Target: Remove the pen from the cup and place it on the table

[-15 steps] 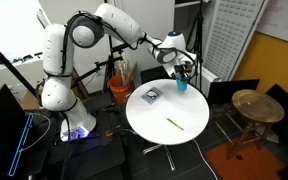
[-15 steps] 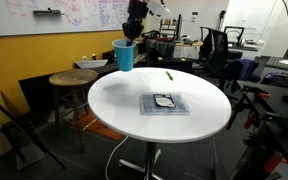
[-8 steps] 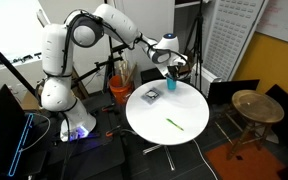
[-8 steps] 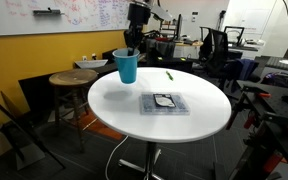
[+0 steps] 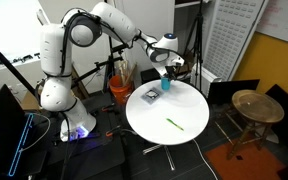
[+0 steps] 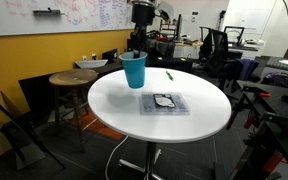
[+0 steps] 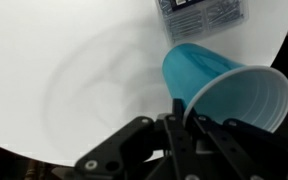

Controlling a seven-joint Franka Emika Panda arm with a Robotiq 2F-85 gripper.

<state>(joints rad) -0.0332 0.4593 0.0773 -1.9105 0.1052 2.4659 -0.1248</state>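
Note:
The free spot on the tabletop past the square object is below and outward of my gripper, so it should move outward and down next and release the cup (image 6: pixel 134 70) there.
My gripper (image 7: pixel 181 118) is shut on the rim of the light-blue cup (image 7: pixel 224 88), one finger inside and one outside. In both exterior views the gripper (image 5: pixel 167 68) (image 6: pixel 136 50) holds the cup (image 5: pixel 166 84) (image 6: pixel 134 70) upright at the edge of the round white table (image 5: pixel 189 105) (image 6: pixel 114 105). I cannot tell whether its base touches the tabletop. The green pen (image 5: pixel 174 123) (image 6: pixel 169 75) lies flat on the table, apart from the cup. No pen shows in the cup in the wrist view.
A flat grey-black square object (image 5: pixel 151 96) (image 6: pixel 164 102) (image 7: pixel 199 15) lies on the table near the cup. A round brown wooden stool (image 5: pixel 256 105) (image 6: pixel 72 78) stands beside the table. Office chairs, tripods and clutter surround the table.
My gripper has carried the cup sideways along the table edge and lower, closer to the grey-black square. The pen has not moved.

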